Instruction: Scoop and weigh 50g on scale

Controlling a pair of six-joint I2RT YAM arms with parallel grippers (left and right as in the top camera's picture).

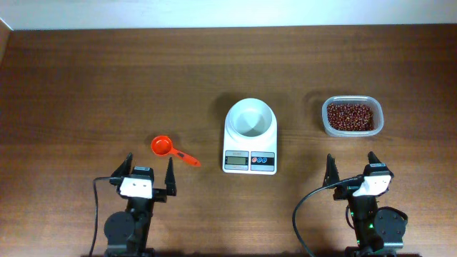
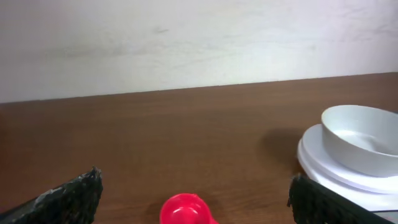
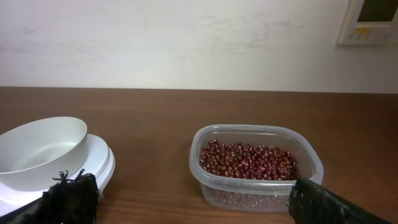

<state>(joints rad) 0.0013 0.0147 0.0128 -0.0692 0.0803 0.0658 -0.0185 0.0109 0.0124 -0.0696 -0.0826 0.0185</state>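
Next, I reach outward, tip my left gripper down and lower it over the cup's rim (image 1: 154,143) (image 2: 165,210) opposite the handle, as the orange scoop lies outward of and below it.
The white scale (image 1: 250,137) stands mid-table with an empty round bowl (image 1: 250,118) on top; its edge shows in the left wrist view (image 2: 354,155) and right wrist view (image 3: 43,155). Dark red-brown beans (image 1: 350,116) fill a clear plastic container (image 3: 255,168) to the scale's right. An orange scoop (image 1: 171,150) lies left of the scale, its cup (image 2: 185,210) between my left fingers' line of sight. My left gripper (image 1: 148,171) is open near the front edge, in front of the scoop. My right gripper (image 1: 352,168) is open too, just short of the container. Neither holds anything.
The brown wooden table (image 1: 107,86) runs back to a pale wall (image 2: 186,43). A wall-mounted panel (image 3: 373,22) shows at the upper right of the right wrist view. Black cables (image 1: 303,214) trail from both arm bases at the front.
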